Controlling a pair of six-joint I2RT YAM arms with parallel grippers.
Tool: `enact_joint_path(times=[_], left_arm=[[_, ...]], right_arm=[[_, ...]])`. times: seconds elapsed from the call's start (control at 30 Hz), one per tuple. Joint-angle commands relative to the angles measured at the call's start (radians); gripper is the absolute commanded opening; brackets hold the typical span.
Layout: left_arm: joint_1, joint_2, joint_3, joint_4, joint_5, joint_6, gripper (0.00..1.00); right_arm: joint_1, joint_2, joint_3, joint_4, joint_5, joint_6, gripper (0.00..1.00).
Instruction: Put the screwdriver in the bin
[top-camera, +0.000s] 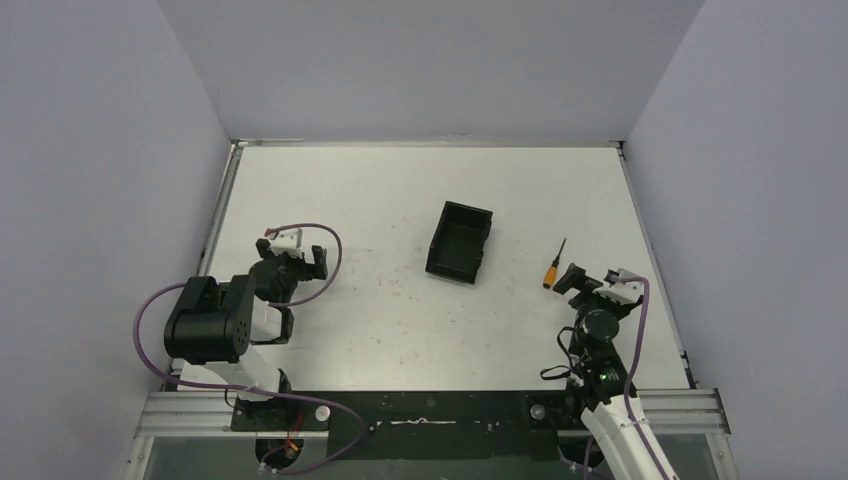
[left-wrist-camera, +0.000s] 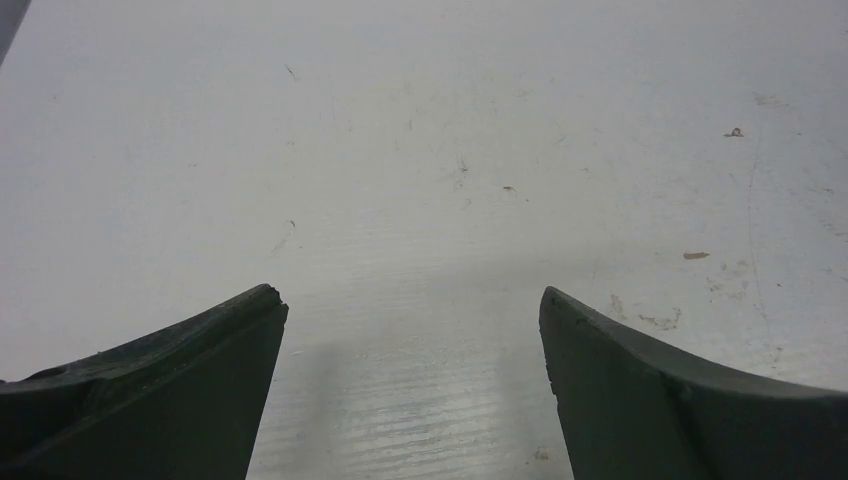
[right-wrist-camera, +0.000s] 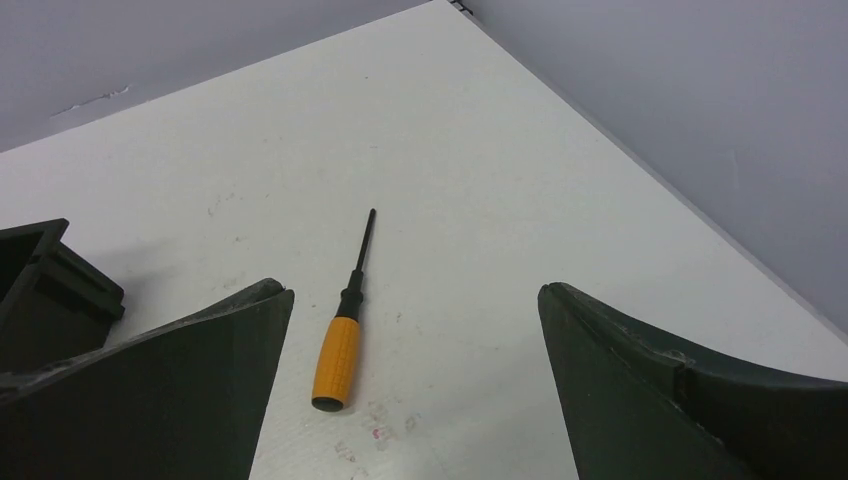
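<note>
The screwdriver's handle lies nearer one finger of my right gripper. My right gripper should move outward and to the left in the top view, then down onto the screwdriver's dark collar (top-camera: 556, 262) (right-wrist-camera: 351, 298).
The screwdriver (top-camera: 555, 265) lies flat on the white table, orange handle toward me and thin dark shaft pointing away. In the right wrist view the screwdriver (right-wrist-camera: 343, 334) rests between the spread fingers, close to the left one, untouched. My right gripper (top-camera: 590, 280) is open just behind the handle. The bin (top-camera: 460, 242), a small black open tray, stands empty near the table's middle, to the left of the screwdriver; one corner of the bin (right-wrist-camera: 45, 285) shows at the left edge. My left gripper (top-camera: 292, 262) is open over bare table at the left, and the left gripper (left-wrist-camera: 412, 300) holds nothing.
Grey walls close the table (top-camera: 400, 330) on three sides. The table's right edge (right-wrist-camera: 640, 170) runs well clear of the screwdriver. The arm bases and purple cables sit along the near edge.
</note>
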Motion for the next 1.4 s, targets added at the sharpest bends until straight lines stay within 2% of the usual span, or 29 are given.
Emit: enact_joint_path(times=[0.0, 0.17, 0.3, 0.37, 0.5, 0.67, 0.77, 0.93, 1.03, 1.1, 1.13, 1.27, 1.37], left_arm=[[-0.003, -0.015, 0.011, 0.033, 0.001, 0.005, 0.97], [-0.003, -0.013, 0.012, 0.032, 0.001, 0.005, 0.97], [-0.003, -0.013, 0.012, 0.033, 0.0, 0.004, 0.97], [-0.003, -0.013, 0.012, 0.032, 0.0, 0.006, 0.97], [-0.003, -0.014, 0.012, 0.032, 0.0, 0.005, 0.97], [-0.003, -0.014, 0.012, 0.031, 0.0, 0.005, 0.97], [-0.003, -0.014, 0.012, 0.031, 0.0, 0.005, 0.97], [-0.004, -0.014, 0.012, 0.031, 0.0, 0.006, 0.97], [-0.003, -0.014, 0.012, 0.032, 0.0, 0.005, 0.97], [-0.003, -0.014, 0.012, 0.031, 0.0, 0.005, 0.97], [-0.003, -0.014, 0.012, 0.031, -0.001, 0.004, 0.97], [-0.003, -0.014, 0.013, 0.031, -0.001, 0.006, 0.97], [-0.003, -0.014, 0.012, 0.031, -0.001, 0.005, 0.97]], right_arm=[[0.003, 0.003, 0.016, 0.042, 0.037, 0.01, 1.0], [0.004, 0.014, 0.095, 0.003, 0.019, 0.039, 1.0], [0.002, 0.104, 0.259, -0.058, -0.05, 0.109, 1.0], [0.003, 0.207, 0.37, -0.121, -0.049, 0.133, 1.0], [-0.001, 0.527, 0.655, -0.381, 0.018, 0.204, 1.0], [-0.021, 0.904, 0.895, -0.592, -0.128, 0.203, 1.0], [-0.039, 1.074, 0.943, -0.613, -0.173, 0.185, 1.0], [-0.123, 1.246, 0.902, -0.524, -0.276, 0.167, 1.0], [-0.149, 1.317, 0.872, -0.492, -0.327, 0.157, 0.94], [-0.162, 1.348, 0.841, -0.457, -0.356, 0.153, 0.87], [-0.171, 1.362, 0.827, -0.443, -0.375, 0.149, 0.81], [-0.197, 1.393, 0.793, -0.416, -0.425, 0.137, 0.34], [-0.199, 1.372, 0.81, -0.444, -0.431, 0.12, 0.02]])
